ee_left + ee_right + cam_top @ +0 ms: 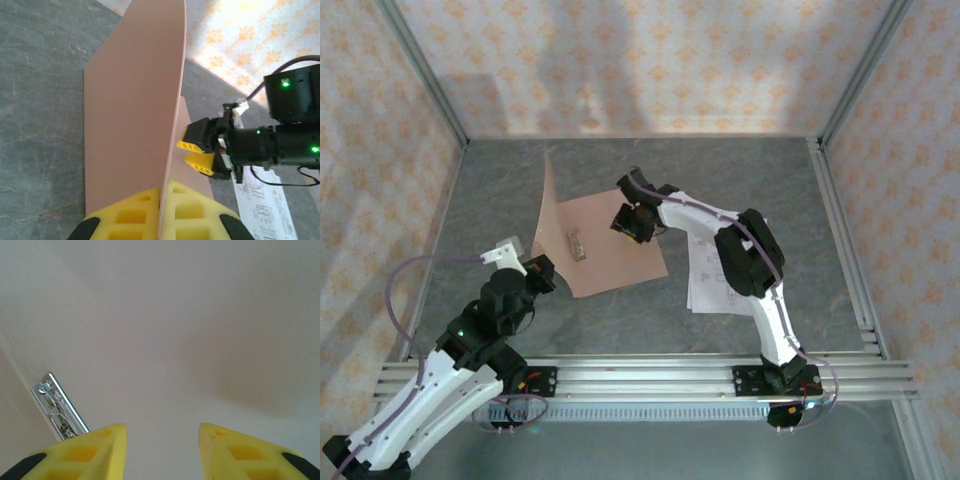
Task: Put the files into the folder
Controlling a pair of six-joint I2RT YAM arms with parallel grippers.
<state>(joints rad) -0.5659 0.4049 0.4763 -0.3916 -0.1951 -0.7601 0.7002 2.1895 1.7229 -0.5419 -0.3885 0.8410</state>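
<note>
Next, my left gripper swings down and away from the metal clip, toward the bare tabletop (492,222) (42,125) beside the cover, and releases its edge, as it stands nearly upright.
The pinkish-brown folder (615,255) lies open on the table, its front cover (135,105) raised nearly upright. My left gripper (162,192) is shut on the cover's near edge and holds it up. A metal clip (57,407) sits on the inner leaf near the hinge. My right gripper (162,432) hovers open just over the flat inner leaf (165,340), with nothing between its fingers. It also appears in the left wrist view, right gripper (196,152), beyond the raised cover. The files (712,272), white printed sheets, lie on the table right of the folder, partly under my right arm.
A grey stone-patterned table (740,180) is ringed by aluminium rails (650,372) at the near edge and patterned walls (650,60). Open tabletop lies behind the folder and at the far right.
</note>
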